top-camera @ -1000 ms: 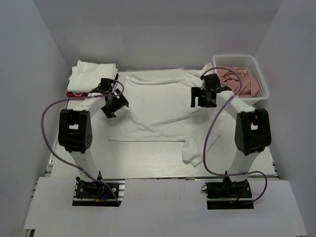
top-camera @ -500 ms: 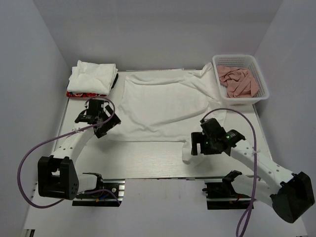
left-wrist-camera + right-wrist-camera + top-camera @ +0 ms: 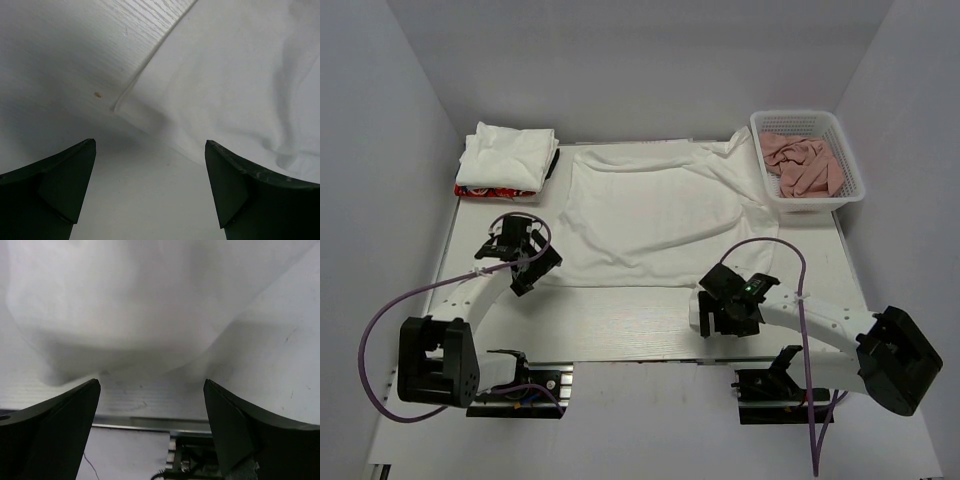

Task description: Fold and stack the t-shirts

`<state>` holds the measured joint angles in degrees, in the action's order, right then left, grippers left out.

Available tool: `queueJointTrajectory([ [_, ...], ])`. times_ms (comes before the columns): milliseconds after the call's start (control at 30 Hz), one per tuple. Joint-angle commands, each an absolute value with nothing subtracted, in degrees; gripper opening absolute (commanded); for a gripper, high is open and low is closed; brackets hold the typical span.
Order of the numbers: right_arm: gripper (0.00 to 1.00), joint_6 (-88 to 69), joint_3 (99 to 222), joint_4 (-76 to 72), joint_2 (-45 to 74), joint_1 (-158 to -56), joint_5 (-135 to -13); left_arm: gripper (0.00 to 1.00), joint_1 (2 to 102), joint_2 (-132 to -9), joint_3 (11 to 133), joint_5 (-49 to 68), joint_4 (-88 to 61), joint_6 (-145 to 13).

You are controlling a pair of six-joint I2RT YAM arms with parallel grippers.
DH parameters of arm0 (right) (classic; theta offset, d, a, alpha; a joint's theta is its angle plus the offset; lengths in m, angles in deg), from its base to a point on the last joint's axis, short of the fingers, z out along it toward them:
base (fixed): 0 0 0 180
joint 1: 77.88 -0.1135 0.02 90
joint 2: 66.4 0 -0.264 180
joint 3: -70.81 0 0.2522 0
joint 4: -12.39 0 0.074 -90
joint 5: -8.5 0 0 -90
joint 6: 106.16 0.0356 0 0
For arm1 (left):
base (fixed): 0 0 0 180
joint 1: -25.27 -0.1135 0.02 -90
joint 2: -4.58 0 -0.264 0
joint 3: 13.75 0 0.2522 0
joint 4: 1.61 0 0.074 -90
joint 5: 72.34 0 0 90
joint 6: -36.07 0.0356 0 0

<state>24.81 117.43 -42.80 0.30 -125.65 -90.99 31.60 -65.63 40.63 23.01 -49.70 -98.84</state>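
The shirt's near corner (image 3: 545, 281) (image 3: 128, 108) lies flat on the tabletop just ahead of the open fingers, so my left gripper comes down onto that corner next and closes.
A large white t-shirt (image 3: 650, 215) lies spread across the middle of the table, one sleeve bunched at the near edge (image 3: 700, 305). Folded white t-shirts (image 3: 507, 155) are stacked at the back left on a red printed piece. My left gripper (image 3: 525, 262) is open and empty, just left of the shirt's near left corner. In the left wrist view (image 3: 150, 190) that corner (image 3: 150, 107) lies ahead between the fingers. My right gripper (image 3: 717, 320) is open and empty over the bunched sleeve. In the right wrist view (image 3: 150, 430) the cloth (image 3: 150, 300) lies just ahead.
A white basket (image 3: 845, 200) with salmon-pink cloths (image 3: 803, 165) stands at the back right. The table's front edge (image 3: 150, 415) runs close under my right fingers. White walls enclose the table on three sides.
My right arm has swung down and left to the shirt's near sleeve at the front edge. My left gripper has moved a little nearer, towards the shirt's near left corner.
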Motion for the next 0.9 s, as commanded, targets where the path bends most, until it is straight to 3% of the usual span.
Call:
queueJointTrajectory([
  [0,0.89,29.9,119.7,-36.4,1.1,-126.3,-96.3,1.00,31.3,-67.7,40.6,24.7,-47.5,-100.0],
  [100,0.67,31.4,118.4,-35.9,3.0,-126.3,-96.2,1.00,31.3,-69.5,40.6,25.2,-47.5,-100.6],
  [133,0.45,31.6,117.8,-35.9,3.6,-126.0,-96.1,1.00,30.8,-69.5,40.6,25.2,-47.5,-101.1],
  [267,0.00,35.8,117.1,-46.3,2.9,-125.9,-100.3,1.00,30.8,-70.0,40.6,26.6,-47.5,-101.8],
  [667,0.00,41.1,122.2,-57.6,-5.1,-125.6,-99.0,1.00,29.2,-72.7,40.0,27.9,-46.8,-102.9],
  [800,0.00,40.8,122.5,-57.9,-4.4,-125.3,-100.0,0.91,29.2,-75.7,40.0,26.5,-44.4,-102.9],
  [867,0.00,39.8,122.8,-57.0,-3.0,-124.9,-99.9,0.77,29.2,-77.1,40.0,25.1,-43.2,-102.9],
])
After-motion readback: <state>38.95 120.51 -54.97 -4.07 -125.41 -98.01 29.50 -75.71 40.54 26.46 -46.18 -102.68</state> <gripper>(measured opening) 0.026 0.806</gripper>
